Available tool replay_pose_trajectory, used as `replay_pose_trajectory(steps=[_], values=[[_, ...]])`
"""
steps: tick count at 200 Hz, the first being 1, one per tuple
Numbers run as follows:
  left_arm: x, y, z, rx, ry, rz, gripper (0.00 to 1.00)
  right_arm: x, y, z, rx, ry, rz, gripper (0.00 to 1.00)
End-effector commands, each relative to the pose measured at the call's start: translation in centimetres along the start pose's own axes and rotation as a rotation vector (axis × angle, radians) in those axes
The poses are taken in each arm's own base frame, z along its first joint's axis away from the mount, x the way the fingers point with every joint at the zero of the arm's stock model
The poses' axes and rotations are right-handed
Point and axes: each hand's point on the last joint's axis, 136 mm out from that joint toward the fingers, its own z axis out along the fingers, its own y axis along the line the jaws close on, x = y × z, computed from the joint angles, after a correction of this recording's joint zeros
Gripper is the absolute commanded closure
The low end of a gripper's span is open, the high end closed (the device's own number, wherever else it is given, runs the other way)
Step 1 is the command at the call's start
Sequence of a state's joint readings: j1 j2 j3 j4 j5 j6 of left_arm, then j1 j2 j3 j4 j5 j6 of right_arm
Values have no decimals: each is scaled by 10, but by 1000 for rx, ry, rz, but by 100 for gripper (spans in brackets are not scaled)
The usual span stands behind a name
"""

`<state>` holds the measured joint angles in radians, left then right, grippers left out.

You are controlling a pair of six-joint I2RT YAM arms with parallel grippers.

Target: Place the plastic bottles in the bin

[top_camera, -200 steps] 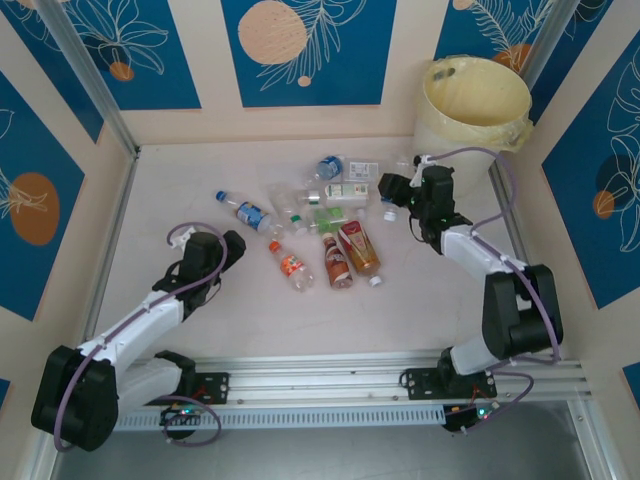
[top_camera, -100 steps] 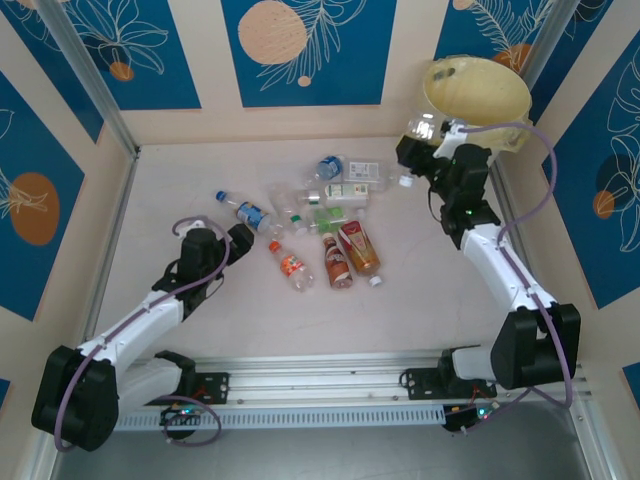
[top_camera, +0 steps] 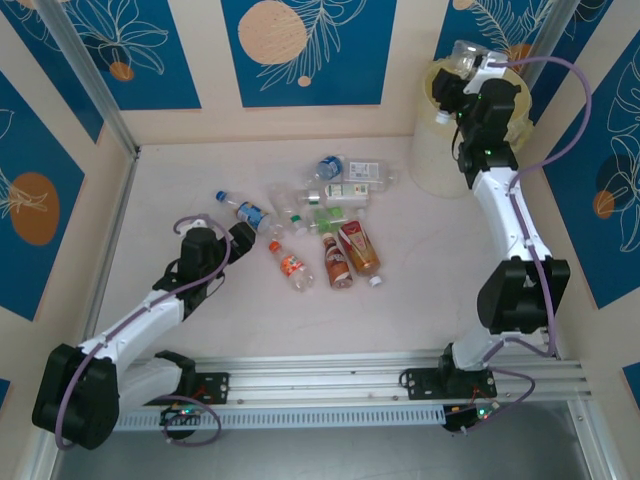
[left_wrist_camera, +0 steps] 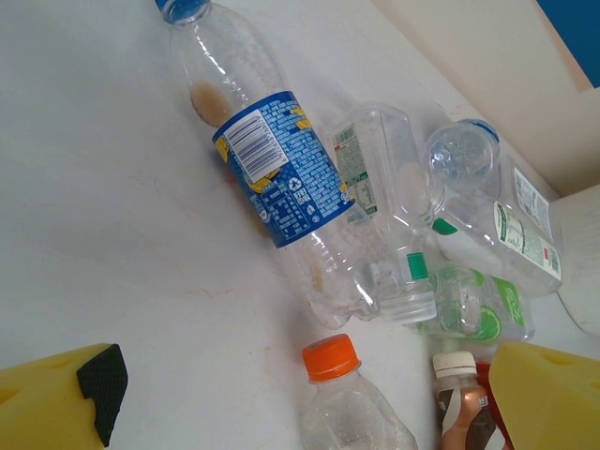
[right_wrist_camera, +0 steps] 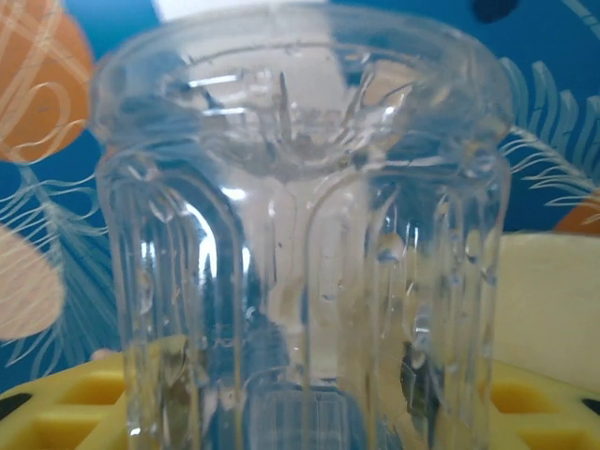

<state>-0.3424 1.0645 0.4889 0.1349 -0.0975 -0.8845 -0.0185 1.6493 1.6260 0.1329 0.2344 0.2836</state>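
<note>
The robot's right gripper is going to swing in from the bin's rim and go down before it lets go of the clear ribbed bottle (top_camera: 463,55).
Several plastic bottles (top_camera: 325,215) lie in a pile mid-table. My right gripper (top_camera: 460,85) is raised at the back left rim of the cream-yellow bin (top_camera: 432,165), shut on a clear ribbed bottle (top_camera: 463,55). In the right wrist view that bottle (right_wrist_camera: 309,234) stands between the yellow fingers (right_wrist_camera: 553,408). My left gripper (top_camera: 240,237) is low at the pile's left edge and open, with nothing between its fingers (left_wrist_camera: 56,408). Ahead of it lie a blue-labelled bottle (left_wrist_camera: 277,178) and an orange-capped bottle (left_wrist_camera: 333,361).
A red-labelled bottle (top_camera: 357,247) and a brown one (top_camera: 338,262) lie at the near side of the pile, green-and-white ones (left_wrist_camera: 487,244) at its back. Blue patterned walls enclose the table. An aluminium rail (top_camera: 330,375) runs along the near edge.
My right arm has lifted the clear bottle from the table beside the pile up to the bin's rim. The left gripper has edged slightly toward the blue-labelled bottle.
</note>
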Motion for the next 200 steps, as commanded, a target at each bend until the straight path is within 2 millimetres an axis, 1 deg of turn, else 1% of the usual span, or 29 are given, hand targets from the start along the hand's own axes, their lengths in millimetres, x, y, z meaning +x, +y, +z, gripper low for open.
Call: replay_pose_trajectory(steps=[1,9,35,51,70,88,106,119,124,144,158,176,200], values=[[-4,7,-4,-13,-24,-11,0,-21,-38,11,144,-53,-21,71],[-3,9,-5,-17,-28,-11,0,-16,-44,17,160,-34,-15,71],[-5,13,-7,-29,-41,-12,0,3,-55,39,192,0,-42,71],[-6,12,-7,-27,-45,-13,0,11,-67,51,247,-3,-57,70],[-5,12,-7,-27,-42,-15,0,17,-77,62,249,-15,-27,70],[-4,12,-7,-26,-36,-16,0,17,-84,71,267,-44,-44,70],[-2,14,-6,-31,-29,-20,0,21,-85,81,265,-22,-70,69],[-2,15,-6,-36,-28,-22,0,29,-87,86,269,26,-88,67],[-1,15,-6,-38,-28,-25,0,36,-89,88,274,50,-97,66],[1,19,-5,-46,-27,-32,0,60,-107,91,339,142,-111,63],[1,19,-4,-50,-25,-31,0,72,-121,93,375,192,-108,61],[1,19,-2,-52,-21,-28,0,78,-137,95,423,221,-123,59],[2,19,2,-54,-11,-33,0,76,-152,105,476,201,-172,56]])
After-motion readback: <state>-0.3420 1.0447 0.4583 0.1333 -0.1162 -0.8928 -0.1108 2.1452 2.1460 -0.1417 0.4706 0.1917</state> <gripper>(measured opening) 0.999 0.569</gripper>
